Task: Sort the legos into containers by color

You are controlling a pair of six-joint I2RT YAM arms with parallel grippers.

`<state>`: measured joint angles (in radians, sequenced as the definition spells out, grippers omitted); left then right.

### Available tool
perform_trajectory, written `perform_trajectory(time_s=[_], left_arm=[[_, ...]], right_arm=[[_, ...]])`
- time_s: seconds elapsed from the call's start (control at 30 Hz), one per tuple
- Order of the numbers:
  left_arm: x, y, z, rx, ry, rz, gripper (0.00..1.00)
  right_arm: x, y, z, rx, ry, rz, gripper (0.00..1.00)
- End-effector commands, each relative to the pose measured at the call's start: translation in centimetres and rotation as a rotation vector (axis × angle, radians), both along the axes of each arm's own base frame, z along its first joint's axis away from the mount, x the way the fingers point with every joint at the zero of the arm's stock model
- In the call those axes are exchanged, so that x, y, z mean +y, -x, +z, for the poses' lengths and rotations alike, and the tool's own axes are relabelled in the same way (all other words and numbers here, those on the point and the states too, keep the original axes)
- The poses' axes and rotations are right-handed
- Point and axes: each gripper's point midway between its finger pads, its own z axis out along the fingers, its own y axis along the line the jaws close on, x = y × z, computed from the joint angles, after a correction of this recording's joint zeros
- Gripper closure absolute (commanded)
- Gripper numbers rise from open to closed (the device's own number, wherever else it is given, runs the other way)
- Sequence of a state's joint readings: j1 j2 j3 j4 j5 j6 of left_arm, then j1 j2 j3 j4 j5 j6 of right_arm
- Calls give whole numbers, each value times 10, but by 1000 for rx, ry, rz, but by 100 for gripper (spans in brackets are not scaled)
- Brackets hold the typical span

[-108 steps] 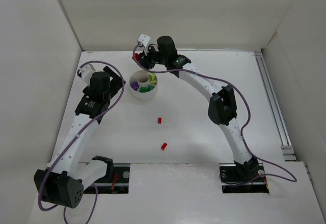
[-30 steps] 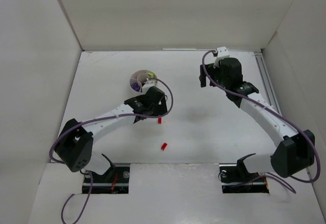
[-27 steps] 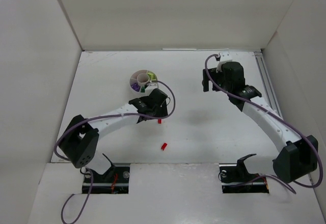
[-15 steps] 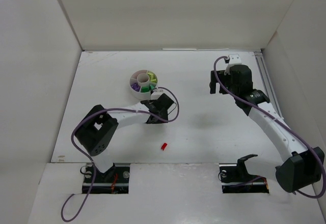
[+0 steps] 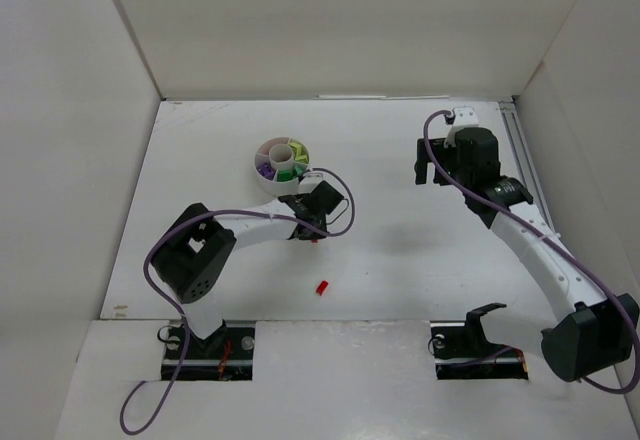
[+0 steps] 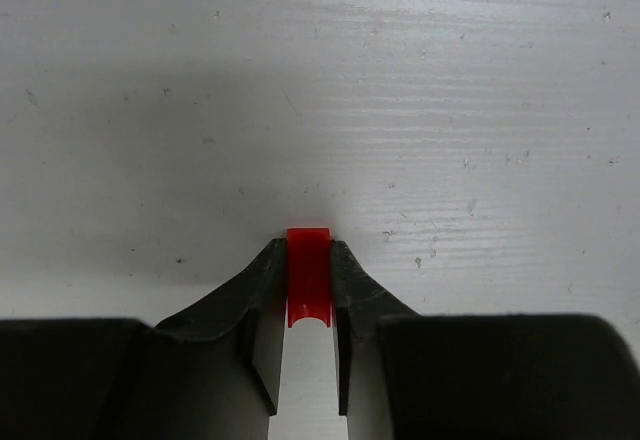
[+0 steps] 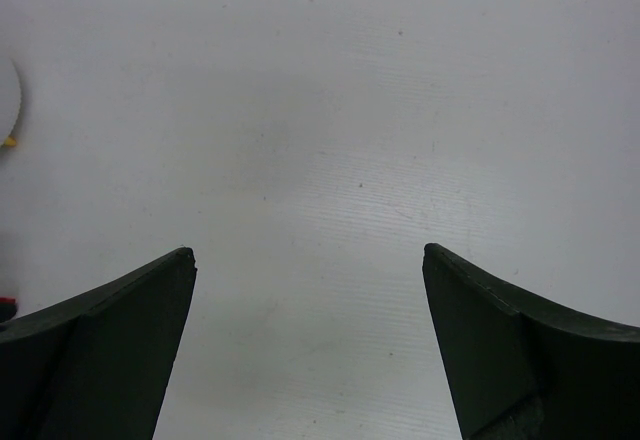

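Note:
My left gripper should next lift the red lego, carry it outward over the tub's far section point(image 5: 269, 147), lower it and let it go, because that outward spot is clear of lavender, green and yellow.
My left gripper point(image 6: 308, 247) is shut on a small red lego point(image 6: 308, 278), pinched between the two fingertips right at the table surface. From above, this gripper point(image 5: 312, 230) sits just below the containers, a round white divided tub point(image 5: 268, 183) holding lavender, green and pale yellow legos. A second red lego point(image 5: 321, 287) lies loose on the table nearer the arm bases. My right gripper point(image 5: 429, 171) hovers far to the right, open and empty. In its own view the right gripper point(image 7: 308, 256) has only bare table between its wide jaws.
White walls close the table on the left, back and right. A metal rail point(image 5: 535, 210) runs along the right edge. The left arm's purple cable point(image 5: 345, 210) loops beside the tub. The tub's edge point(image 7: 8, 100) peeks in at the left of the right wrist view.
The left gripper came down over the upper red lego and closed on it. The right arm pulled away from the tub to the right and opened fully.

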<state>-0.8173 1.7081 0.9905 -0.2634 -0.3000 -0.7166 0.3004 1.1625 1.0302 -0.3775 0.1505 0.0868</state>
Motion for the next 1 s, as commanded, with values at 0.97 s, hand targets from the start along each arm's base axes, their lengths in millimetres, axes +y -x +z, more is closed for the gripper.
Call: perform_trajectory(time_s=[0.97], left_arm=[[119, -197, 195, -457, 139, 304, 97]], right_arm=[[-1, -23, 30, -99, 17, 6, 0]])
